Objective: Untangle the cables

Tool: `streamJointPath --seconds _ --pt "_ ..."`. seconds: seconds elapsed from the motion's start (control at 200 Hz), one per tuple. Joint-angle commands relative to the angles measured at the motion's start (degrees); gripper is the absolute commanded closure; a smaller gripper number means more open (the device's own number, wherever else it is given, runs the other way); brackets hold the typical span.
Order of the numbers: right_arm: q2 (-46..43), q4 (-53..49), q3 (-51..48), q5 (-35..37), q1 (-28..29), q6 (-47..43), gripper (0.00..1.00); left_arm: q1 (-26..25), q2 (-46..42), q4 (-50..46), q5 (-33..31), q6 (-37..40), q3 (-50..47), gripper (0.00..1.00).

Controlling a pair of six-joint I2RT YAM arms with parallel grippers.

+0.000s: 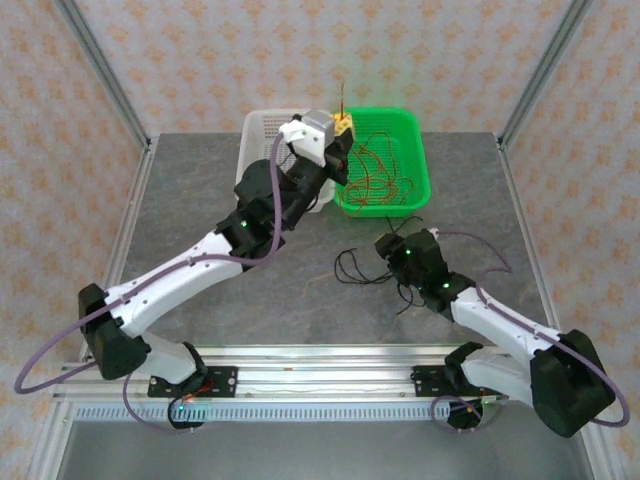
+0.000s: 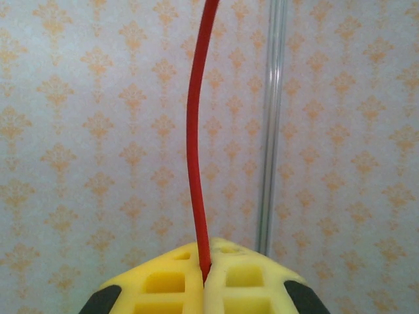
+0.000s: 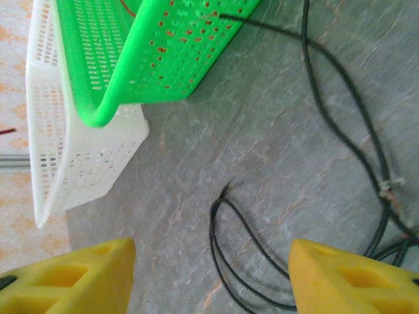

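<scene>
The red cable in my left gripper moves over the green basket (image 1: pixel 420 150) next and down for release, as its matching red tangle (image 1: pixel 374 184) is in that basket.
My left gripper (image 1: pixel 343 126) is raised over the left rim of the green basket (image 1: pixel 420 150), shut on a red cable (image 2: pixel 194 131). In the left wrist view the yellow pads (image 2: pixel 163 281) pinch that cable, which rises straight up between them. A tangle of red cables (image 1: pixel 375 170) lies inside the green basket. Black cables (image 1: pixel 355 265) lie looped on the table in front of it. My right gripper (image 1: pixel 385 246) hovers low over these loops, open, with a black loop (image 3: pixel 226 248) on the table between its fingers (image 3: pixel 78 281). One black cable (image 3: pixel 340 124) runs up to the basket wall.
A white basket (image 1: pixel 262 130) stands directly left of the green one, partly behind my left arm. In the right wrist view the green basket (image 3: pixel 163 59) and white basket (image 3: pixel 78 157) sit side by side ahead. Grey table (image 1: pixel 200 190) spreads to the left.
</scene>
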Motion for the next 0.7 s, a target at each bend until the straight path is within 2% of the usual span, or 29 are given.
streamJointPath --seconds 0.0,0.275,0.696 --pt "-0.73 -3.83 -1.51 1.2 -0.57 -4.51 0.37 1.3 3.92 -1.37 3.95 1.95 5.6 1.0" --pt "-1.48 -4.04 -4.06 -1.99 -0.56 -6.87 0.38 6.44 14.23 2.74 9.85 0.15 13.93 1.0" --pt "-11.43 -13.25 -6.28 0.02 -0.47 -6.93 0.38 12.28 32.52 12.17 16.37 -8.3 17.32 1.0"
